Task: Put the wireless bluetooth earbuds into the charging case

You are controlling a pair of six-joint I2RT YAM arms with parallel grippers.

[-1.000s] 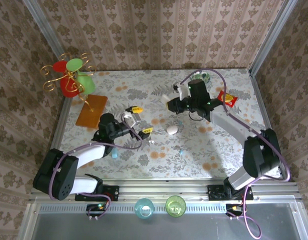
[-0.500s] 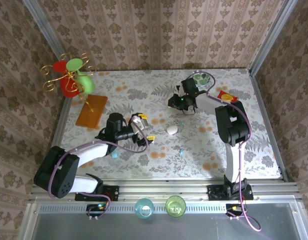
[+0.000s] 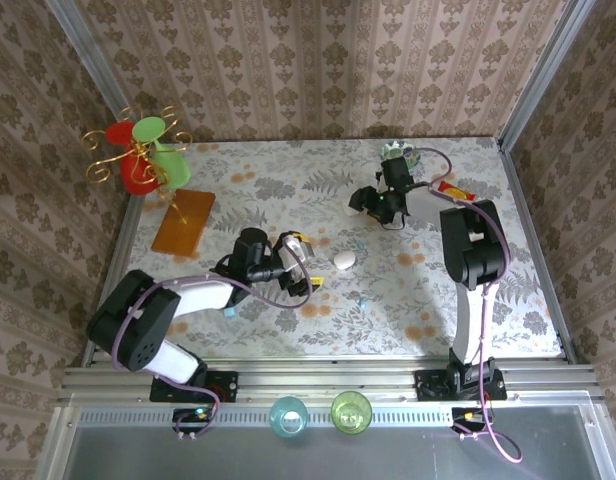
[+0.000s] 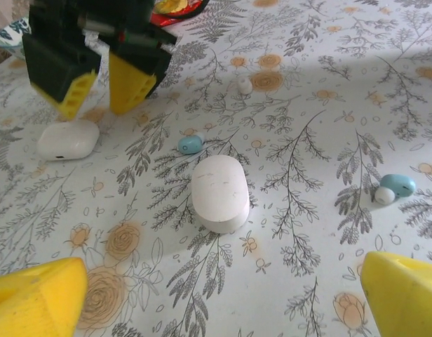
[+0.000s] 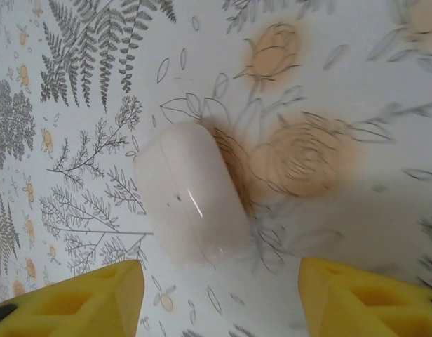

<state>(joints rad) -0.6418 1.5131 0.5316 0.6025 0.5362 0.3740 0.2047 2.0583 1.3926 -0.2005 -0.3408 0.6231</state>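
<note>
The white oval charging case is still beyond my left gripper's wide-open fingers, so next I should lower that gripper and reach outward to close on the case's long sides.
My left gripper (image 3: 306, 263) (image 4: 223, 284) hangs low over the table, open wide, facing a white oval charging case. Pale blue earbuds lie near it: one (image 4: 191, 144) just beyond, another (image 4: 397, 185) (image 3: 363, 300) to the right with a white tip. A tiny white bit (image 4: 245, 86) lies farther off. A small light-blue object (image 3: 229, 311) rests beside my left forearm. My right gripper (image 3: 360, 203) (image 5: 219, 288) (image 4: 97, 88) is open above a second white charging case that lies free on the table.
At the back left are an orange card (image 3: 183, 222) and a gold stand with red and green cups (image 3: 143, 155). A red packet (image 3: 456, 197) and a small dish (image 3: 398, 152) sit at the back right. Two cups (image 3: 288, 415) stand on the near rail.
My right arm has come down toward the table and its jaws have opened over the second white charging case. My left gripper has moved right, toward the other white charging case.
</note>
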